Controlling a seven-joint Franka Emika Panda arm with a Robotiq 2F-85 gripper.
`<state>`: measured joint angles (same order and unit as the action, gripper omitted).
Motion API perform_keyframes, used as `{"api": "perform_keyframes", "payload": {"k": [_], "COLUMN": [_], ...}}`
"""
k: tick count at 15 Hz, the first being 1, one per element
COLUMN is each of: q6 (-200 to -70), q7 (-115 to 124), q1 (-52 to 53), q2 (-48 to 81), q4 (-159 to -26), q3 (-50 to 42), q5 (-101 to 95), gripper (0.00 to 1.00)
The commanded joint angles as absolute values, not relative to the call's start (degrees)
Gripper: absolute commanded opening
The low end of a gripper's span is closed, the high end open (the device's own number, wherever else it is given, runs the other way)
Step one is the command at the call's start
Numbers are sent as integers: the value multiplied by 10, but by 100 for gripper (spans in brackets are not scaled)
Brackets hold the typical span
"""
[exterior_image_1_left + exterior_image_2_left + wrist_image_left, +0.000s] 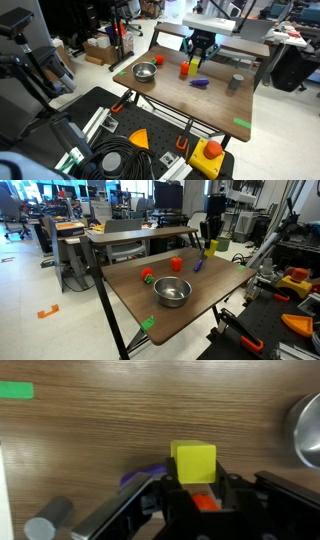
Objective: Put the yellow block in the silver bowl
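The robot will next use its gripper to move the yellow block across the table toward the silver bowl point(145, 71) point(310, 431), then lower the block inside the bowl's rim.
The yellow block point(193, 461) sits clamped between my gripper's point(194, 484) fingers in the wrist view. In both exterior views the gripper point(200, 50) point(212, 238) hangs over the far part of the wooden table with the block point(197, 62) point(211, 246) at its tips, a little above the surface. The silver bowl point(145, 71) point(172, 291) stands empty on the table, well apart from the gripper. In the wrist view only its rim point(308, 430) shows at the right edge.
An orange-red object point(185, 70) point(177, 265) point(205, 503) and a purple object point(199, 83) point(145, 475) lie just below the gripper. A grey cup point(235, 83) point(48, 520) stands nearby. Green tape patches point(242, 124) point(15, 390) mark the table point(190, 100).
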<state>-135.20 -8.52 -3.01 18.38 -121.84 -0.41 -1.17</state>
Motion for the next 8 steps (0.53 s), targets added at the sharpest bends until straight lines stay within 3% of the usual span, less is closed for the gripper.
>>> {"api": "perform_keyframes", "payload": {"k": [1,8], "q6": [-1404,-1460], "q7": [-78,-79], "q1": [20,94], "q2": [159,202], "q4": [-1278,-1277], "q3": [31,67], "q5": [-35,-94], "gripper": [9,9]}}
